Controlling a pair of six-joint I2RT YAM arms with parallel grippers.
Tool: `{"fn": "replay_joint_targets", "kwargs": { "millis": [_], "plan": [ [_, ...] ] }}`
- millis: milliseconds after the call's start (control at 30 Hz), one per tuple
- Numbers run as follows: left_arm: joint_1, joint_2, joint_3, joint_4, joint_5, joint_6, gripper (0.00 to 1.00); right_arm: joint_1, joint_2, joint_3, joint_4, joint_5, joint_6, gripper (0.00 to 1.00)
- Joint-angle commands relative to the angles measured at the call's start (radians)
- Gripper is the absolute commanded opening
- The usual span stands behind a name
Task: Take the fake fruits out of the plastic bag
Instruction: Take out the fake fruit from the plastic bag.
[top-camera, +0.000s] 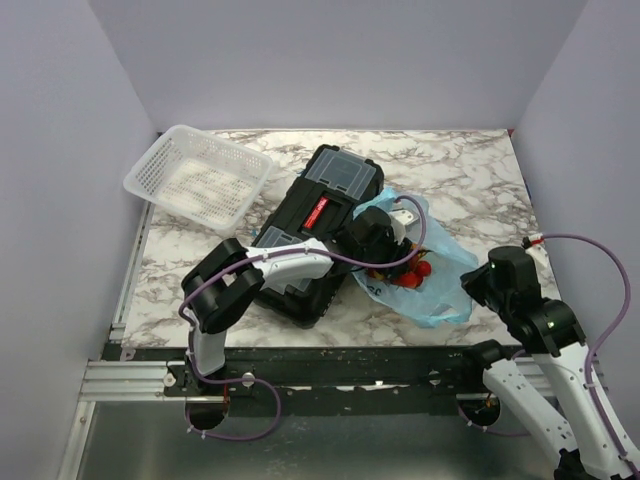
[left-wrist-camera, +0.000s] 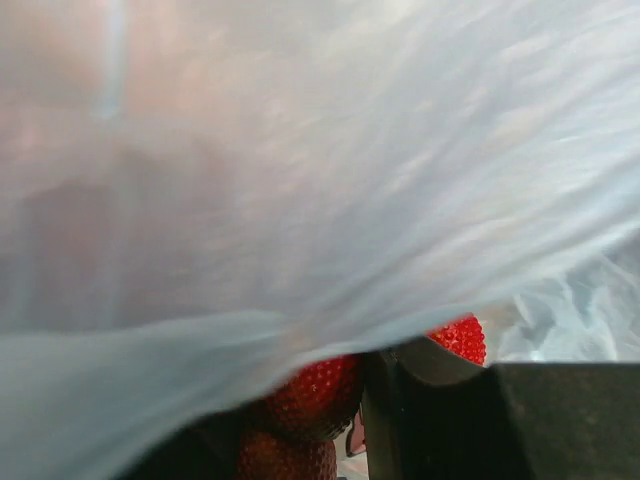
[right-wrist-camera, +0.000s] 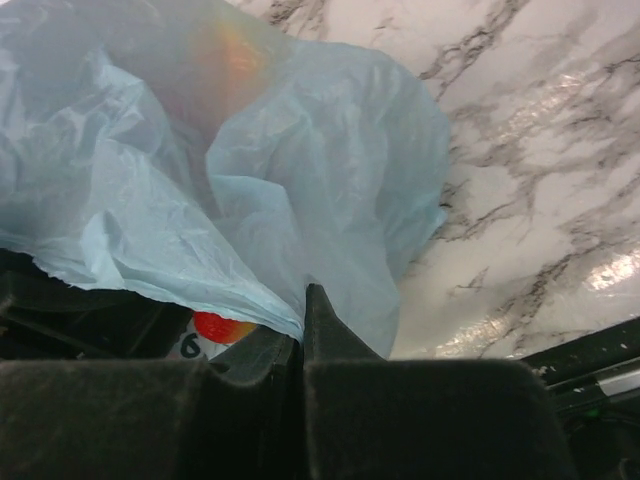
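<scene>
Next, my left gripper carries the red fruit up and to the left in the top view, over the white mesh basket (top-camera: 218, 182), then releases it, because the basket is empty.
The light-blue plastic bag (top-camera: 432, 292) lies on the marble table, leaning against a black toolbox. Red fake fruits (top-camera: 412, 272) show in its open mouth. My left gripper (top-camera: 385, 250) reaches into that mouth. In the left wrist view the bag (left-wrist-camera: 300, 170) drapes over the camera, and the left gripper (left-wrist-camera: 310, 430) is shut on a red, seeded fruit (left-wrist-camera: 310, 390), with another red one (left-wrist-camera: 462, 338) beside it. My right gripper (right-wrist-camera: 303, 300) at the bag's right side is shut on the bag's edge (right-wrist-camera: 180, 270). An orange fruit (right-wrist-camera: 228, 55) glows through the plastic.
The black toolbox (top-camera: 320, 225) lies left of the bag, under my left arm. A white mesh basket (top-camera: 200, 178) sits tilted at the back left. Bare marble table (top-camera: 470, 170) stretches behind the bag. Grey walls close in three sides.
</scene>
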Motion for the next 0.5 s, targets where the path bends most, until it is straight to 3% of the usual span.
{"fn": "replay_joint_targets", "kwargs": {
  "millis": [0,167,400,467],
  "plan": [
    [-0.003,-0.055,-0.005,0.109,0.179,0.032,0.00,0.001,-0.005,-0.010,0.129,-0.074,-0.029,0.05],
    [-0.028,-0.066,0.019,0.081,0.222,0.047,0.00,0.001,0.022,0.006,0.150,-0.064,-0.048,0.06],
    [-0.070,-0.140,0.085,-0.005,0.136,0.087,0.00,0.001,-0.020,0.017,0.036,0.049,0.014,0.06],
    [-0.070,-0.159,0.100,-0.025,0.116,0.086,0.00,0.001,-0.053,0.015,0.034,0.056,0.020,0.12]
  ]
}}
